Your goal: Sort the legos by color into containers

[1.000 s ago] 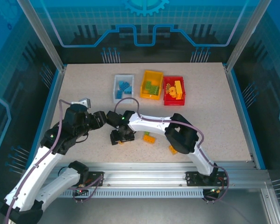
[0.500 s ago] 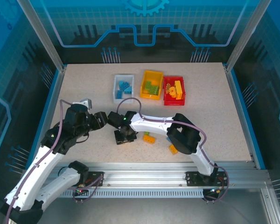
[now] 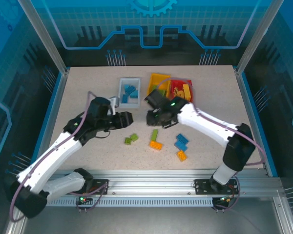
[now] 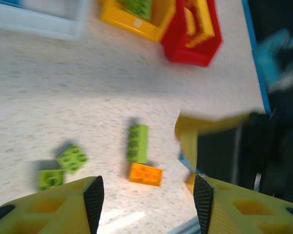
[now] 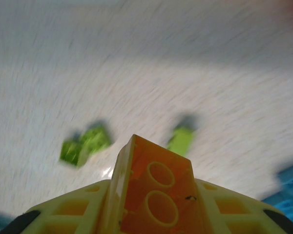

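Observation:
My right gripper will swing outward over the red bin [image 3: 183, 95] and lower the orange brick in.
An orange brick [image 5: 154, 190] sits clamped in my right gripper [image 5: 154, 197], which is shut on it and held above the table; from overhead this gripper [image 3: 151, 117] hangs just in front of the yellow bin [image 3: 162, 78]. My left gripper [image 4: 149, 204] is open and empty, its pads [image 4: 94, 200] wide apart over a long green brick [image 4: 137, 143] and an orange brick [image 4: 145, 174]. Two small green bricks [image 4: 63, 165] lie to their left. The white bin [image 3: 129, 92] holds blue bricks, and the red bin [image 3: 183, 95] holds yellow and orange ones.
On the table in front of the grippers lie the green pair [image 3: 131, 139], the long green brick [image 3: 155, 134], an orange brick [image 3: 156, 145], blue bricks [image 3: 181, 142] and another orange brick [image 3: 181, 156]. The right arm's link crosses the table's right half.
My right gripper has risen from the near-centre table and swung back and right with the orange brick. The left gripper has moved right and farther back. Green bricks formerly under the arms now show.

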Available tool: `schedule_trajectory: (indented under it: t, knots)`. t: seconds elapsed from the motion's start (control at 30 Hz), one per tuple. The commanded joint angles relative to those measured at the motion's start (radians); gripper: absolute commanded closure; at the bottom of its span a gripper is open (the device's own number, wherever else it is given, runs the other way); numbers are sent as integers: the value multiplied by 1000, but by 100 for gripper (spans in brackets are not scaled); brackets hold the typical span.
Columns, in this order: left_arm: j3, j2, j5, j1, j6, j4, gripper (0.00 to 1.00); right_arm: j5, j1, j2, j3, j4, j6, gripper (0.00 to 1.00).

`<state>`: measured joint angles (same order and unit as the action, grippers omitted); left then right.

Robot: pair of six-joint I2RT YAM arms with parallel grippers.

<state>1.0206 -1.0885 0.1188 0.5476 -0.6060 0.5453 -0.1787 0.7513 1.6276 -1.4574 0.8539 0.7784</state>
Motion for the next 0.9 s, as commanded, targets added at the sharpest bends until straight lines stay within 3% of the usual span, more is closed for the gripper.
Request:
schedule_trajectory:
  t: [0.0,0.17,0.3,0.63,0.87]
  knots:
    - [106,-125,48,88,-24,-156,45,-48,-159,-6,23,8,-116,71]
    - [230,-327,-1,168,-16,-236,46,1,-342,117,-96,-19,-193,71]
    - [316,-443,-45,212,17,-257,46,30,-417,276,-240,12,-214,70]
    - [418,-593,-187,287,75,-284,45,78,-493,488,-418,44,-227,68]
    - [409,-600,-217,288,78,-276,45,91,-495,539,-462,71,-224,54]
